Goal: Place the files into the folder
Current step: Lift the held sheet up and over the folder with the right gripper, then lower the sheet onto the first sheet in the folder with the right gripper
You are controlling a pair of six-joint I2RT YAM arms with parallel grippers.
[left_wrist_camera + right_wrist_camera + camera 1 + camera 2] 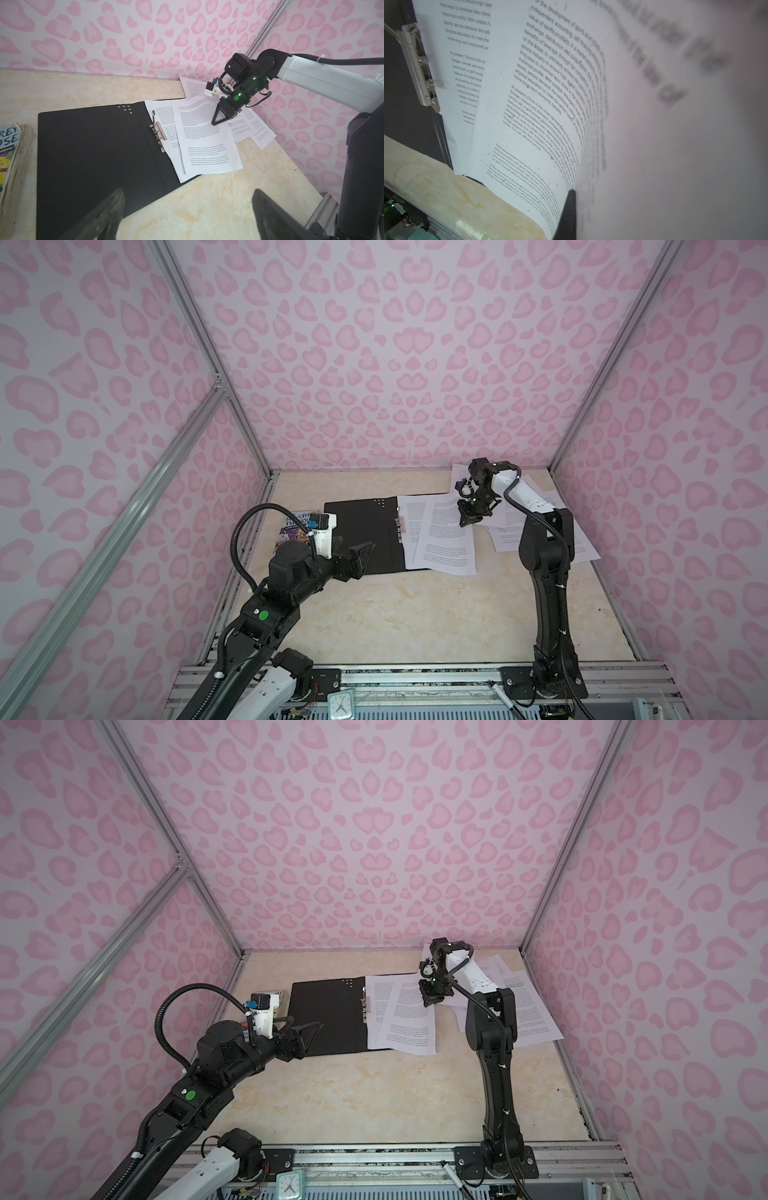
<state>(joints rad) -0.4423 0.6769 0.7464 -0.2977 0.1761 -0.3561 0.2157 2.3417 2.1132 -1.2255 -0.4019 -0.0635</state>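
Note:
My right gripper next draws the upper sheet over the file beneath, toward the folder's metal clip (pixel 400 526) (pixel 419 68), and releases it, as it's crooked, away from the folder's spine.
The black folder (pixel 357 531) (pixel 328 1015) (pixel 93 155) lies open on the table, its metal clip (pixel 400 526) (pixel 159 133) (pixel 419 68) at the spine. Two sheets (pixel 449 531) (pixel 409 1019) (pixel 207 149) lie askew on its right half. More sheets (pixel 536 526) (pixel 528 1011) are spread behind my right arm. My right gripper (pixel 462 524) (pixel 426 1004) (pixel 214 123) (pixel 571 193) is shut on the upper sheet (pixel 529 104), which curls up beside its finger. My left gripper (pixel 357 549) (pixel 301 1025) (pixel 188 192) hangs open and empty over the folder's near left corner.
A colourful paperback book (pixel 297 526) (pixel 10 155) lies left of the folder, partly under my left wrist. Pink patterned walls close in the table on three sides. A small clock (pixel 340 705) and a pen (pixel 505 697) sit on the front rail.

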